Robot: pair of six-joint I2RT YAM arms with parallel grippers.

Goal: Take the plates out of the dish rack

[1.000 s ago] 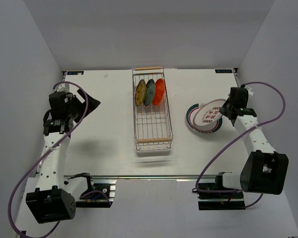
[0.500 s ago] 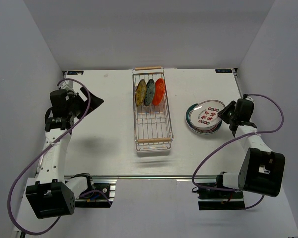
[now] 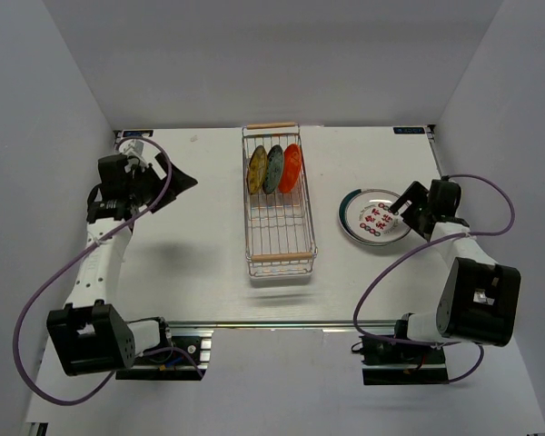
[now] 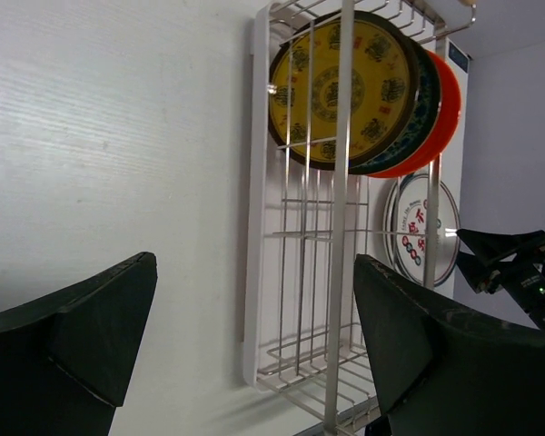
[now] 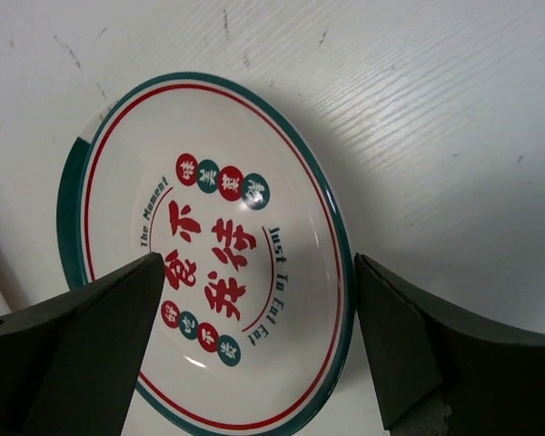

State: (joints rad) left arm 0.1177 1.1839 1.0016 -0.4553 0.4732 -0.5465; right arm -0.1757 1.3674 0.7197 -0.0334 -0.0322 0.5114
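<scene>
My left gripper swings rightward in the top view next, lowers and closes, since the yellow-olive plate stands nearest my open left gripper in the rack [image 3: 279, 218].
The dish rack [image 3: 279, 218] stands mid-table, a silver wire basket with wooden end bars. Three small plates stand on edge in its far half: yellow-olive [image 3: 257, 169], grey-blue [image 3: 273, 169] and orange [image 3: 291, 167]. To its right a white teal-rimmed plate [image 3: 372, 218] with red characters lies flat on another plate. My right gripper [image 3: 401, 207] is open at that plate's right edge, holding nothing; the right wrist view shows its jaws [image 5: 259, 268] spread above the plate [image 5: 227, 245]. My left gripper [image 3: 168, 186] hangs open at the left, facing the rack [image 4: 336, 227] and its yellow-olive plate [image 4: 341, 86].
A lower plate's teal rim [image 5: 71, 209] peeks out from under the top one. The left wrist view catches the white plate [image 4: 416, 227] through the rack wires. Grey walls close in on both sides and at the back.
The right gripper opened and let go of the teal-rimmed plate, which dropped from tilted to flat on the stack. The left arm swung a little farther back.
</scene>
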